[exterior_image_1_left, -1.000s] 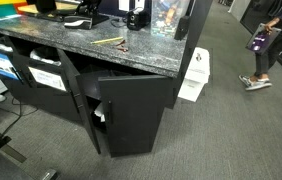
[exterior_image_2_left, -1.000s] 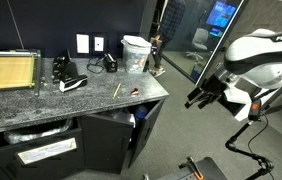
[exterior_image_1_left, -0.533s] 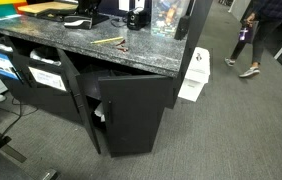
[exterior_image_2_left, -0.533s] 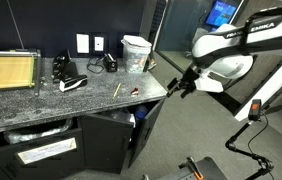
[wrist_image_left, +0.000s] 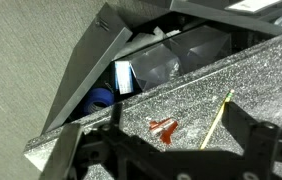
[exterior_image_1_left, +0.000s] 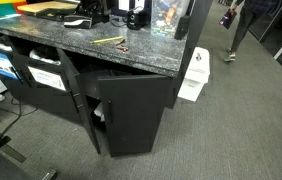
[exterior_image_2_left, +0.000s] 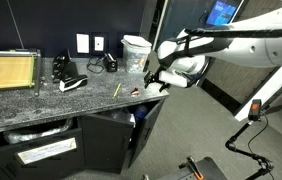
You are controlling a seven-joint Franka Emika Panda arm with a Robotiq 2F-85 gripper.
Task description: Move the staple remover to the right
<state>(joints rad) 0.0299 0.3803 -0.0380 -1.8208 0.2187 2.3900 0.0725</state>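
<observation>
The yellow stick (wrist_image_left: 217,120) lies beside the staple remover's reddish-brown body (wrist_image_left: 164,130), so next I will turn my gripper as it lowers and closes, keeping the stick outside my fingers.
The staple remover (wrist_image_left: 163,128) is a tiny reddish-brown jaw-like piece lying on the speckled grey counter (exterior_image_2_left: 41,105) near its end. It also shows in both exterior views (exterior_image_1_left: 122,47) (exterior_image_2_left: 136,91). A thin yellow stick (wrist_image_left: 217,120) lies just beside it and shows in both exterior views too (exterior_image_1_left: 108,41) (exterior_image_2_left: 117,89). My gripper (exterior_image_2_left: 152,82) hovers above the counter's end, close to the staple remover. In the wrist view its two dark fingers (wrist_image_left: 178,118) stand wide apart and empty, with the staple remover between them and below.
A black cabinet door (exterior_image_1_left: 131,110) hangs open under the counter. A white container (exterior_image_2_left: 134,53), dark items (exterior_image_2_left: 69,75) and a yellow board (exterior_image_2_left: 5,72) stand on the counter. A white bin (exterior_image_1_left: 194,75) stands on the floor. A person (exterior_image_1_left: 236,20) walks at the back.
The arm has swung in from off the counter's end to high above it, still short of the staple remover. The person in the background has walked further away.
</observation>
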